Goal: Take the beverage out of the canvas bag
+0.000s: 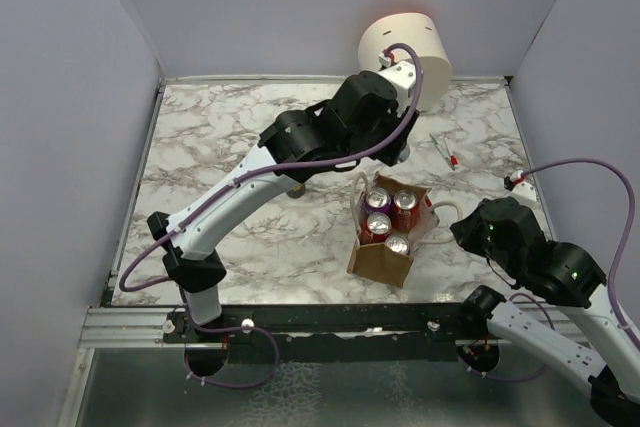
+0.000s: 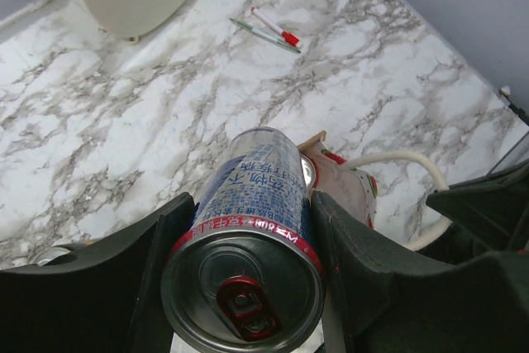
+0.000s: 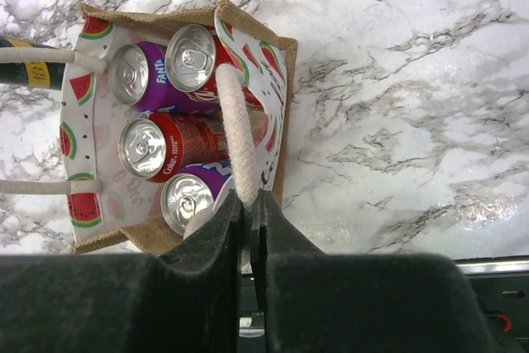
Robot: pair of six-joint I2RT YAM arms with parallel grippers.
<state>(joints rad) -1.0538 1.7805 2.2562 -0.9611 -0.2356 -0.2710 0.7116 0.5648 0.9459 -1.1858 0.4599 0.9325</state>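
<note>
The can is clear of the bag (image 1: 379,261). I need to move my left gripper to the left in the top view, lower it to the marble beside the dark can, and let go.
The canvas bag (image 1: 379,261) stands on the marble table, a boxy tan tote with a watermelon-print lining (image 3: 81,88) and white rope handles. Several cans stand upright in it, among them a red Coke can (image 3: 150,148) and a purple Fanta can (image 3: 132,73). My left gripper (image 2: 248,204) is shut on a blue-and-silver beverage can (image 2: 252,196) with a red rim, held above the table just behind the bag (image 2: 343,183). In the top view the left wrist (image 1: 372,112) hides that can. My right gripper (image 3: 250,200) is shut on one rope handle (image 3: 233,134) at the bag's right side.
A large cream cylinder (image 1: 405,55) lies at the back of the table. Two pens (image 1: 445,150) lie on the marble to the right of it, also in the left wrist view as pens (image 2: 269,31). Grey walls enclose the table on three sides.
</note>
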